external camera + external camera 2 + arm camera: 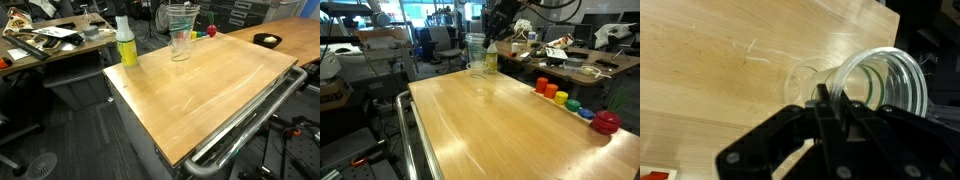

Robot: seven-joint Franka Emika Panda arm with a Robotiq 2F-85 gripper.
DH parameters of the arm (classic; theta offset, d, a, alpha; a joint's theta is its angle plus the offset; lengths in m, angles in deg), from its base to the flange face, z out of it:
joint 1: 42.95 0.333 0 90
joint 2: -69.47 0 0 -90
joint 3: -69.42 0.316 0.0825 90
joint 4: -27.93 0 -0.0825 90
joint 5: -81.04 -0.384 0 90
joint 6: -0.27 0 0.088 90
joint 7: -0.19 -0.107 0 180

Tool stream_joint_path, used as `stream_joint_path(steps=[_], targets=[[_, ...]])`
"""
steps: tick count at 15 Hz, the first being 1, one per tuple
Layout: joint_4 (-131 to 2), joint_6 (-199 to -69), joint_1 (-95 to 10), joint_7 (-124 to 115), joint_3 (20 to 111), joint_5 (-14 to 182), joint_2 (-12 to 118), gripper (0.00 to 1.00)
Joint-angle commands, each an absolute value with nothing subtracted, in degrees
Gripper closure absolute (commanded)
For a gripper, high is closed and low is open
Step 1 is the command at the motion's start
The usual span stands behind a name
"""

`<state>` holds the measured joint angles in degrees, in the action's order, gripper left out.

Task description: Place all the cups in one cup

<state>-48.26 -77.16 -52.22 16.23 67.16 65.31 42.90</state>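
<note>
Next, my gripper brings the held cup down onto the second clear cup, into its opening [814, 82], then releases the held cup's side at the rim.
My gripper [825, 97] is shut on the rim wall of a clear cup [883, 85] and holds it in the air at the far end of the wooden table [200, 95]. In both exterior views the held cup [180, 18] [475, 44] hangs right above a second clear cup [180, 48] [478, 70] that stands on the table. In the wrist view that lower cup [803, 84] shows just left of the held one. The gripper body is dark and partly cut off at the top in both exterior views [188, 7] [494, 22].
A yellow-green bottle with a white cap [125, 44] [490, 58] stands close to the cups. A row of small red, orange, yellow, green and blue things [563, 98] lines one table edge. A metal rail [245, 125] runs along the near edge. Cluttered desks stand behind.
</note>
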Motion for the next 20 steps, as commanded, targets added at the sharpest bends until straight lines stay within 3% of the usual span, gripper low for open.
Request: stream_joint_path(steps=[1, 20], targets=[[-51.07, -82.04, -52.18, 16.95, 67.34, 66.57, 44.36, 0.98], [-65.09, -92.15, -51.25, 21.14, 67.72, 69.92, 50.96, 0.94]])
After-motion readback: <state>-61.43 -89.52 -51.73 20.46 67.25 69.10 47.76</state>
